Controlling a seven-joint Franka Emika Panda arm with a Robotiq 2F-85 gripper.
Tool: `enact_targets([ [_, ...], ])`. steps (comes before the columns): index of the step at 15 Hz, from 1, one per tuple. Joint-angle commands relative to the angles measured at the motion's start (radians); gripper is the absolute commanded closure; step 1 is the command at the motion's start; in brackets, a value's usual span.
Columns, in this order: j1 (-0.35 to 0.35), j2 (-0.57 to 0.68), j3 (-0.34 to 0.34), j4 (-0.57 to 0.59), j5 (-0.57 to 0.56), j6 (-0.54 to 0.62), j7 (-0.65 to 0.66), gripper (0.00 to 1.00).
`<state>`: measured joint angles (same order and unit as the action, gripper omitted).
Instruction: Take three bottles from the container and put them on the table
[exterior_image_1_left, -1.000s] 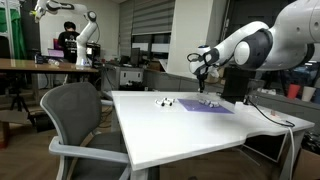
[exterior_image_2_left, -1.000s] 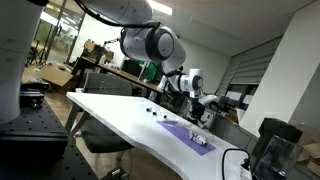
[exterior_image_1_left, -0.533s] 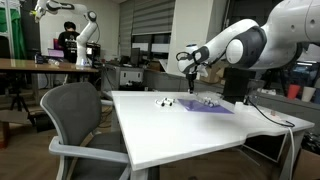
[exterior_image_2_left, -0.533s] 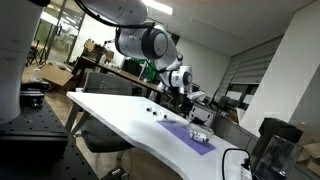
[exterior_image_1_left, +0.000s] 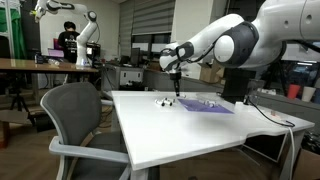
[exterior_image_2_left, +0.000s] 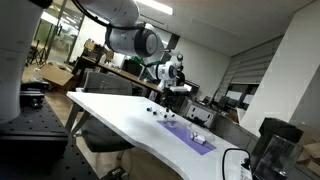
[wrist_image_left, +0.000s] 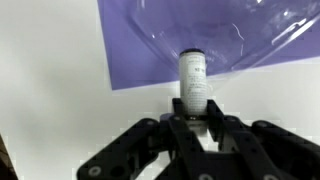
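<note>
My gripper is going to carry the bottle away from the purple mat (wrist_image_left: 140, 40) and down onto the tabletop beside the small bottles. It will let go of the bottle there, where the others already rest.
In the wrist view a tiny pale bottle (wrist_image_left: 193, 80) with a dark cap stands between my fingers, and my gripper (wrist_image_left: 195, 112) is shut on it. It hangs over the white table (wrist_image_left: 50, 100), just off the edge of the purple mat (wrist_image_left: 140, 40). The clear plastic container (wrist_image_left: 235, 35) lies on that mat. In both exterior views my gripper (exterior_image_1_left: 176, 74) (exterior_image_2_left: 167, 80) is raised above two small bottles (exterior_image_1_left: 163, 102) (exterior_image_2_left: 154, 112) that lie on the table. The container (exterior_image_1_left: 207, 102) (exterior_image_2_left: 198, 136) sits off to one side of them.
A grey office chair (exterior_image_1_left: 75, 120) stands at the table's near corner. A black block (exterior_image_1_left: 236, 88) sits behind the purple mat (exterior_image_1_left: 205, 108). A cable (exterior_image_1_left: 275, 118) runs across the table's far side. Another robot and a person (exterior_image_1_left: 68, 42) are in the background.
My arm has swung away from above the container and now hangs close to the bottles on the table, with the bottle still in its grip. The jaws have not moved.
</note>
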<state>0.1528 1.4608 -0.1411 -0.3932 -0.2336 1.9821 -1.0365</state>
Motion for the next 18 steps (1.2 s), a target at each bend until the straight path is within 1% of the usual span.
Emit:
enact_targets([
  [1, 0.038, -0.016, -0.011, 0.011, -0.008, -0.063, 0.047, 0.93],
  [5, 0.057, -0.026, -0.003, -0.002, 0.005, -0.124, 0.058, 0.93],
  [8, 0.052, -0.022, 0.017, 0.003, 0.029, -0.129, 0.052, 0.93],
  [11, 0.041, -0.015, 0.042, 0.009, 0.067, -0.110, 0.036, 0.93],
  [15, 0.033, -0.006, 0.058, 0.010, 0.101, -0.089, 0.031, 0.93],
  [18, 0.028, 0.007, 0.064, 0.016, 0.119, -0.043, 0.019, 0.93],
])
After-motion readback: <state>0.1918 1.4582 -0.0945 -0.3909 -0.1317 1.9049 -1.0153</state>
